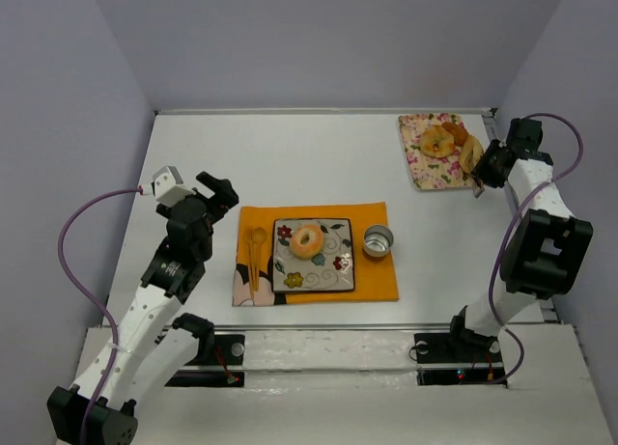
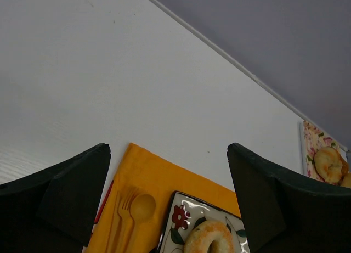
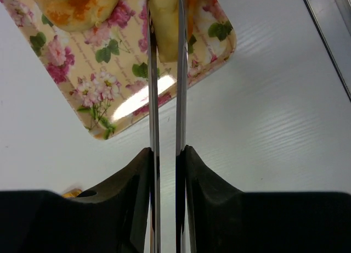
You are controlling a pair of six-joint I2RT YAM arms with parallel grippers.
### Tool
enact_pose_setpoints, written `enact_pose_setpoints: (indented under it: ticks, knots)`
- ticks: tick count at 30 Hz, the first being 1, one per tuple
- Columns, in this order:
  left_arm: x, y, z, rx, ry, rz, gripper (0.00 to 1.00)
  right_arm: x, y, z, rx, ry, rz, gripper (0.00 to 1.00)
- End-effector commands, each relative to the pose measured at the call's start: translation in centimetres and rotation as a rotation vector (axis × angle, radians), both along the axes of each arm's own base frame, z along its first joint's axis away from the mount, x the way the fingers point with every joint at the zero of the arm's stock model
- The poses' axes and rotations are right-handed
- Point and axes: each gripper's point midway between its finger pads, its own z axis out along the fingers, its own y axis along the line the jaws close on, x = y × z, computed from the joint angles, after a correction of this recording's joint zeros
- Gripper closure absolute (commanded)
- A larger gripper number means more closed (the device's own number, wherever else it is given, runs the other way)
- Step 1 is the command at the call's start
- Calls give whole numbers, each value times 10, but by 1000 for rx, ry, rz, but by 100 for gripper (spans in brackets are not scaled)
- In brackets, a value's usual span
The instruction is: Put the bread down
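The tongs go back with my right gripper over the flowered plate's near part for release next, since the plate lies to the gripper's left in the top view.
My right gripper (image 1: 488,165) is at the floral tray (image 1: 425,170) at the far right, shut on metal tongs (image 3: 152,99). The tong blades pinch a piece of bread (image 3: 164,33) over the tray (image 3: 109,83); I cannot tell whether it is lifted off. Other bread (image 1: 436,141) lies on the tray. A bagel (image 1: 308,239) sits on a flowered square plate (image 1: 333,271) on an orange placemat (image 1: 372,276). My left gripper (image 1: 220,192) is open and empty, hovering left of the placemat; its wrist view shows the bagel (image 2: 211,239) and plate (image 2: 181,209) below the gripper (image 2: 169,149).
A wooden fork and spoon (image 1: 255,252) lie on the placemat left of the plate. A small metal cup (image 1: 378,240) stands on it to the right. Grey walls close the table on three sides. The tray lies near the right wall.
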Motion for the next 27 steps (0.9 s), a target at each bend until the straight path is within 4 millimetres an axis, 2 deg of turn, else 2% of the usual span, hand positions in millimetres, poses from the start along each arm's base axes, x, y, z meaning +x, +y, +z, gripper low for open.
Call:
enact_pose_setpoints:
  ticks: [1,2,4,5,9,10,11,12,13,15,16,18,20,22,23,24,27]
  knots:
    - [2,6,12,-7,-45,35,1,22,-11,41,-37,-140,-23,79]
    - [2,6,12,-8,-45,34,1,22,-11,41,-39,-139,-21,82]
    - [1,6,12,-9,-47,32,1,17,-7,56,-49,-171,7,87]
    - [1,6,12,-9,-47,32,1,12,-3,75,-60,-215,24,87]
    - [2,5,13,-17,-50,29,1,-9,22,109,-18,-309,100,87]
    - [2,4,11,-14,-46,26,1,-21,43,130,28,-372,171,87]
    - [3,3,12,-14,-46,22,1,-26,62,139,48,-403,242,87]
    - [3,3,12,-14,-45,19,1,-38,79,158,36,-457,313,87]
    - [3,2,11,-16,-43,15,1,-48,113,163,74,-474,432,86]
    - [3,1,11,-19,-45,8,1,-66,151,175,92,-506,567,85]
    - [3,-1,12,-22,-48,0,1,-84,184,184,109,-536,676,85]
    - [3,-1,12,-23,-48,-3,1,-103,213,188,142,-556,772,85]
    - [3,-2,13,-24,-49,-7,1,-135,249,190,206,-577,918,84]
    - [2,-2,14,-31,-53,-5,1,-158,265,194,241,-598,978,84]
    - [2,-2,15,-31,-53,-5,1,-162,273,189,262,-581,999,84]
    - [2,-2,15,-31,-50,-3,1,-179,285,185,290,-577,1054,84]
    - [4,-3,16,-33,-42,-5,1,-206,307,183,346,-583,1178,85]
